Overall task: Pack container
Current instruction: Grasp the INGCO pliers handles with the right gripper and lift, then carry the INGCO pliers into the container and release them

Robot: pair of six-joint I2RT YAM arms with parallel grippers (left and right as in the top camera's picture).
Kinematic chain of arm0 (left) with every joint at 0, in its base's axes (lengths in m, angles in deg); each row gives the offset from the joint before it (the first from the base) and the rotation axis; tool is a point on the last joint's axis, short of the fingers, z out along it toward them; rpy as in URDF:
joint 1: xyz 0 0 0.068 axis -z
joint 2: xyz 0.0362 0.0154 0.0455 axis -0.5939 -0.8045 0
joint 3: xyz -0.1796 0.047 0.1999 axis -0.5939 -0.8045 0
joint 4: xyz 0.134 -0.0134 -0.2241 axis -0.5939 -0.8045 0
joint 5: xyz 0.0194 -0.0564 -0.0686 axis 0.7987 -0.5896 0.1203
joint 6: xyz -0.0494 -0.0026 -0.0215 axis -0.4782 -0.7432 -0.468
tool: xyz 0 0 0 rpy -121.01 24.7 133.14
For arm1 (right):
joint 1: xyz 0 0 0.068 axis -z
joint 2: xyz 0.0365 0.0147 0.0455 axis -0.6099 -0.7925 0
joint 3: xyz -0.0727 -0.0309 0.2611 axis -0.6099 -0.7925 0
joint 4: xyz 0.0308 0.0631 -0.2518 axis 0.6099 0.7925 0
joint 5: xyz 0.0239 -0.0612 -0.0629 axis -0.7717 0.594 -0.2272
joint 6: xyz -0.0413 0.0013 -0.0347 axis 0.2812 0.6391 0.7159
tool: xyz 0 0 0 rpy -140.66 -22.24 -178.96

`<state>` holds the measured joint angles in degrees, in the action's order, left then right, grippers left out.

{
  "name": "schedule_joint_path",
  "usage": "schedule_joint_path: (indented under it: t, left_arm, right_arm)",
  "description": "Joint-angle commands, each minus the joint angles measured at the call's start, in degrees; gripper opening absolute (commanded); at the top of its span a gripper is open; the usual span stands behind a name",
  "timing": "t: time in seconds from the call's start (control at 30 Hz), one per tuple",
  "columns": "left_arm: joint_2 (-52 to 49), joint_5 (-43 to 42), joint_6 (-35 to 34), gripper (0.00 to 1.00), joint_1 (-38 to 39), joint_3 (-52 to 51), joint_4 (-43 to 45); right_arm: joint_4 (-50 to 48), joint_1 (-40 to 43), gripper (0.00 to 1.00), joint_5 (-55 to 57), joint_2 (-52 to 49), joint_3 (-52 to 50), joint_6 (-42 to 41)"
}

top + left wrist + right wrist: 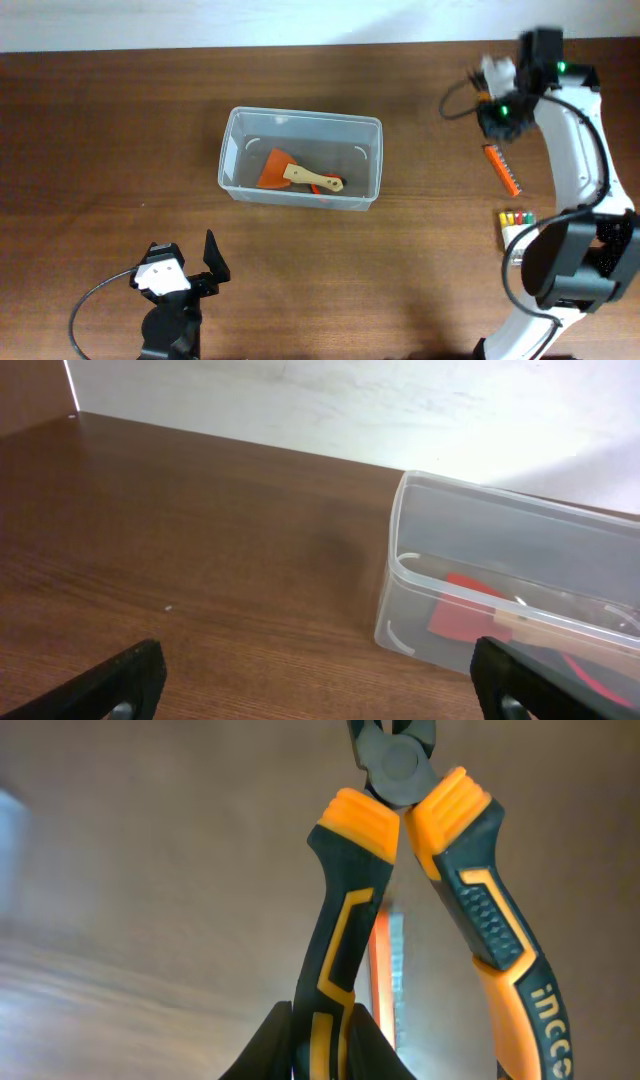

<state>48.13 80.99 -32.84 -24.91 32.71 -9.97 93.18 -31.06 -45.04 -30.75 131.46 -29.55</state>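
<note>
Next I should swing my right gripper across and down to release the pliers inside the container point(300, 158), since that stands lower and to the gripper's left in the overhead view.
The clear plastic container point(300, 158) stands mid-table and holds an orange scraper with a wooden handle point(300, 176). It also shows in the left wrist view point(500, 575). My left gripper point(195, 262) is open and empty near the front edge, left of and nearer than the container. My right gripper point(320, 1035) is shut on one handle of green-and-orange pliers point(410, 870), held up at the far right point(497, 112). An orange file-like tool point(502, 168) lies on the table below it.
A small white box of coloured bits point(514, 224) sits at the right, by the right arm's base. The white wall runs along the table's far edge.
</note>
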Motion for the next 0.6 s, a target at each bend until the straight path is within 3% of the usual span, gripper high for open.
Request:
schedule_joint_path:
  t: [0.0,0.2,0.33,0.57]
  left_arm:
    - [0.3,0.2,0.5,0.99,0.2,-0.2,-0.1]
    - [0.3,0.2,0.5,0.99,0.2,-0.2,-0.1]
    - [0.3,0.2,0.5,0.99,0.2,-0.2,-0.1]
    - [0.3,0.2,0.5,0.99,0.2,-0.2,-0.1]
  right_arm:
    - [1.7,-6.0,0.14,-6.2,2.5,10.3,-0.1]
    - [3.6,-17.9,0.09,-9.3,2.5,18.4,5.6]
    - [4.4,-26.5,0.04,-9.3,2.3,17.9,12.4]
    - [4.6,-37.4,0.04,-9.0,2.2,14.2,21.9]
